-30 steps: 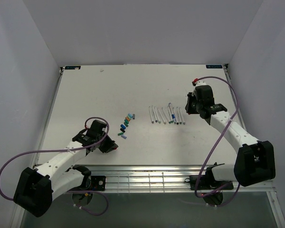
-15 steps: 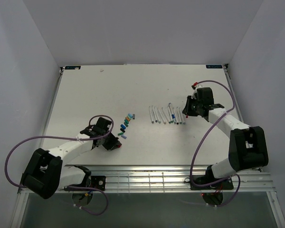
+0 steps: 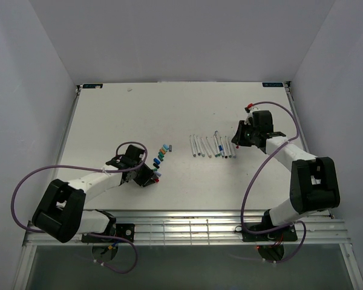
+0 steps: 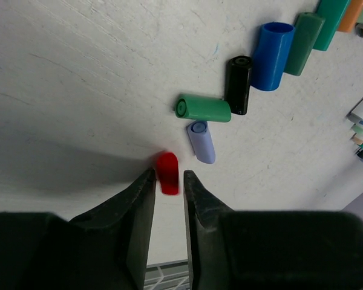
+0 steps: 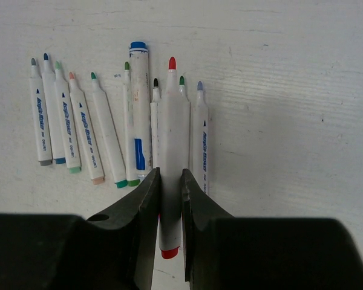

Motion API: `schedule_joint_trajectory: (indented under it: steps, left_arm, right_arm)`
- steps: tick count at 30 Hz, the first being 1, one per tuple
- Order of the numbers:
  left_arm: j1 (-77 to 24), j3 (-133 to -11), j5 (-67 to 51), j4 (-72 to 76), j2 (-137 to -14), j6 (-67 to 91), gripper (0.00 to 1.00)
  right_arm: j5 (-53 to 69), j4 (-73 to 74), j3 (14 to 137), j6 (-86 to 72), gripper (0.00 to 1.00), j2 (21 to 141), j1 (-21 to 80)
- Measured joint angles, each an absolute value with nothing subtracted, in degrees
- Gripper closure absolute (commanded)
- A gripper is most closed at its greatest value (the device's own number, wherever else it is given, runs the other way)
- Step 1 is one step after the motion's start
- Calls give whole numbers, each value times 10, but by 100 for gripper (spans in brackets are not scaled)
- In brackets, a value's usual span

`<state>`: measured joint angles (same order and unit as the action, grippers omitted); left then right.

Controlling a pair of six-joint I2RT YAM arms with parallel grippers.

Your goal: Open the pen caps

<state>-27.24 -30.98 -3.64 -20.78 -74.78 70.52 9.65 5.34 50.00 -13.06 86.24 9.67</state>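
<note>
I will move my right gripper past the lilac-tipped pen and down next, and release the white pen on the bare tabletop beside it, because the row ends there.
My left gripper [image 4: 169, 181] is low over the table with its jaws slightly apart. A red pen cap [image 4: 167, 173] sits just beyond the tips and looks free of both jaws. It is at the near end of a row of caps: lilac [image 4: 201, 141], green [image 4: 204, 109], black [image 4: 238, 84], blue [image 4: 271, 55]. My right gripper [image 5: 169, 181] is shut on a white pen [image 5: 172, 121] with a bare red tip. It holds the pen among the row of uncapped pens [image 3: 209, 147]. In the top view the left gripper [image 3: 151, 179] is by the cap row [image 3: 161, 156] and the right gripper [image 3: 237, 144] is at the pens' right end.
A thicker white marker with a blue label [image 5: 139, 109] lies within the pen row. Purple cables [image 3: 24, 187] loop off both arms. A metal rail [image 3: 187, 226] runs along the table's near edge, and white walls enclose the table.
My left gripper has moved right to the near end of the cap row, and the red cap now shows at its tips. My right gripper has come down and left onto the pen row.
</note>
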Motion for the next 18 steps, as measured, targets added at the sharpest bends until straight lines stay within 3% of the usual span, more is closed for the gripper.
schedule_joint_trajectory:
  steps: [8, 18]
  left_arm:
    - [-272, -310, -40, -197, -747, 708, 49]
    - [-272, -298, -42, -219, -706, 700, 47]
  right_arm:
    - [107, 41, 500, -130, 92, 901, 87]
    - [105, 37, 500, -118, 91, 911, 76]
